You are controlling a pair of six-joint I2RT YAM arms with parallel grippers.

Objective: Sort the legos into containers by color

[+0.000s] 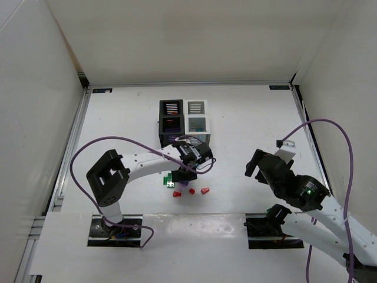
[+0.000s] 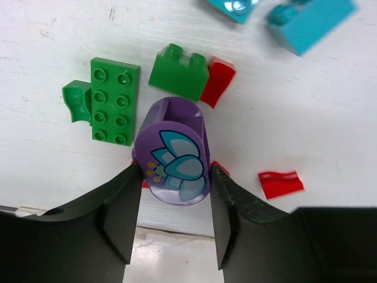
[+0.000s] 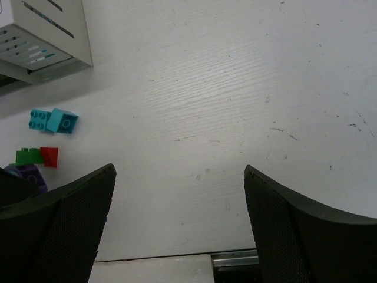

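Note:
My left gripper should next go up, move outward over the black bin's near section and let go of the round purple lego, because that section is open outward of the pile.
My left gripper point(image 2: 174, 177) is shut on a purple round lego point(image 2: 171, 154) with a teal flower print, with one finger pressed to each side of it. Around it on the table lie a green plate point(image 2: 110, 103), a green brick point(image 2: 178, 73), a red slope point(image 2: 217, 81), a flat red piece point(image 2: 281, 183) and teal bricks point(image 2: 309, 23). In the top view the left gripper point(image 1: 187, 171) hovers over this pile, in front of the black bin point(image 1: 171, 124) and the white bin point(image 1: 196, 118). My right gripper point(image 3: 179, 171) is open and empty over bare table.
Red pieces point(image 1: 205, 191) lie near the front strip of the table. The right arm's gripper point(image 1: 259, 165) is to the right of the pile. The white bin's corner point(image 3: 41, 35) and teal bricks point(image 3: 54, 120) show in the right wrist view.

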